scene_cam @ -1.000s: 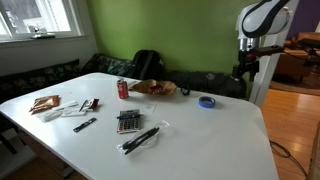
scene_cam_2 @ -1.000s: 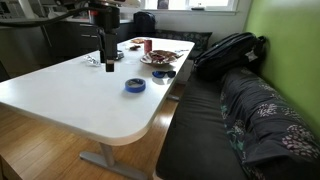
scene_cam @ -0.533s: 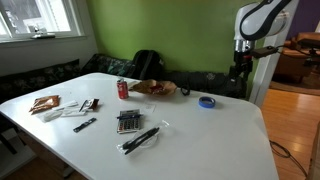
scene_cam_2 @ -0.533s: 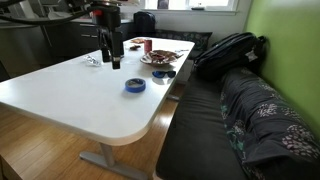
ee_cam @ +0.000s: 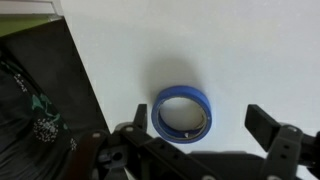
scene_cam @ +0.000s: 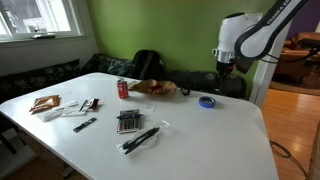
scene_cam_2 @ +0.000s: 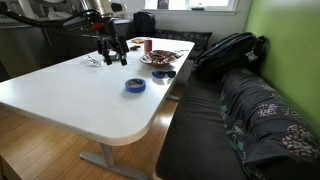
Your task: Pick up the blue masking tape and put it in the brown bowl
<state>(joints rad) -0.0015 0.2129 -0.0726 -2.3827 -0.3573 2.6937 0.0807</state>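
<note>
I need to lower my gripper onto the blue masking tape (scene_cam: 206, 103) (ee_cam: 204, 117) next, with one finger in its hole and the other finger outside.
The blue masking tape (scene_cam: 207, 102) is a flat bright-blue ring lying on the white table; it also shows in the other exterior view (scene_cam_2: 135, 85) and in the wrist view (ee_cam: 182, 113). The brown bowl (scene_cam: 154, 88) sits near the table's far edge and holds some items; it shows too in an exterior view (scene_cam_2: 163, 57). My gripper (ee_cam: 200, 125) is open and empty, hovering above the tape with the ring near one finger. In both exterior views the gripper (scene_cam: 218, 80) (scene_cam_2: 112, 55) hangs above the table close to the tape.
A red soda can (scene_cam: 123, 89) stands beside the bowl. A calculator (scene_cam: 127, 121), markers (scene_cam: 140, 139) and small packets (scene_cam: 45, 104) lie across the table. A black bag (scene_cam_2: 228, 52) and dark cushions lie on the bench along the table edge.
The arm has swung in from the table's edge and lowered to a spot above the tape. The tape and bowl have not moved.
</note>
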